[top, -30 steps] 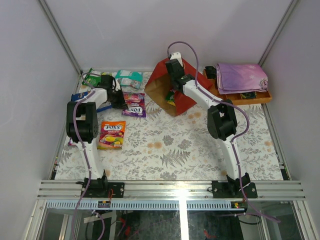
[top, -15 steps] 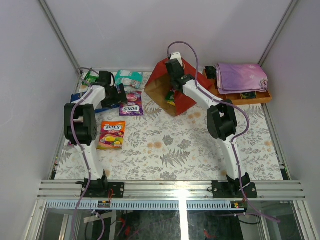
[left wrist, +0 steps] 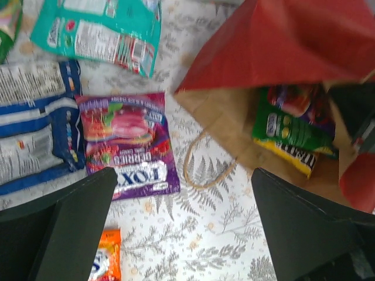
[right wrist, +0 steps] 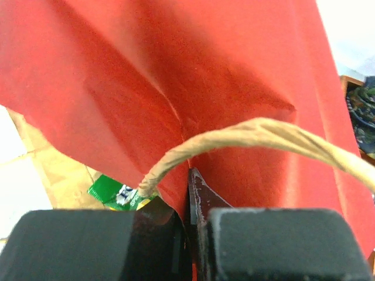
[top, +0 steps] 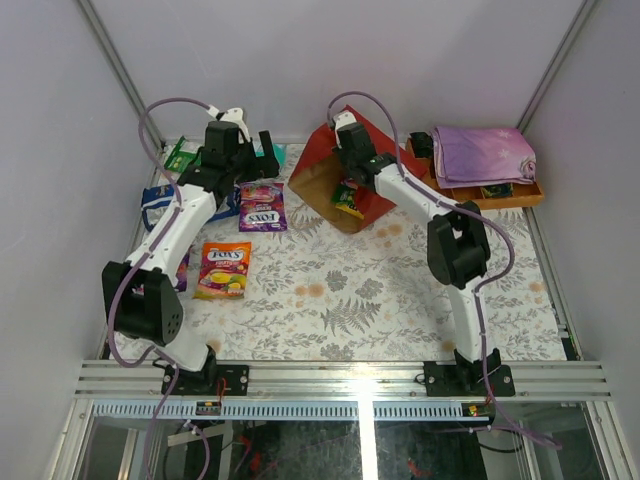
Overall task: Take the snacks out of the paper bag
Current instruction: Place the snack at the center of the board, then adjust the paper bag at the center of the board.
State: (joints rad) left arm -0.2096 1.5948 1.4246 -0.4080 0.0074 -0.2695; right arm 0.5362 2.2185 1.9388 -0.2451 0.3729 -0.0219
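I will next move my right gripper toward the wooden tray [right wrist: 361,115] and slightly back, and turn the bag's opening toward my base, because it opens sideways with snacks inside.
The red paper bag [top: 372,135] lies on its side at the back, its brown inside [left wrist: 225,120] facing left. A green snack [left wrist: 290,130] and a yellow bar [left wrist: 286,156] sit in its mouth. My right gripper [right wrist: 190,178] is shut on the bag's upper edge, by the string handle [right wrist: 246,137]. My left gripper [top: 245,160] hangs open and empty above the table, left of the bag. Below it lie the purple Fox's packet [left wrist: 129,143], teal bag [left wrist: 99,26], blue-white bag [left wrist: 32,134] and orange packet [top: 224,268].
A wooden tray [top: 500,198] with a folded purple cloth [top: 482,152] stands at the back right. A green packet [top: 183,155] lies in the back left corner. White walls close in on three sides. A loose string handle [left wrist: 205,170] rests on the patterned tabletop.
My left gripper has opened, let go of the purple Fox's packet on the table, and risen toward the bag. The right gripper has lifted the bag's edge slightly.
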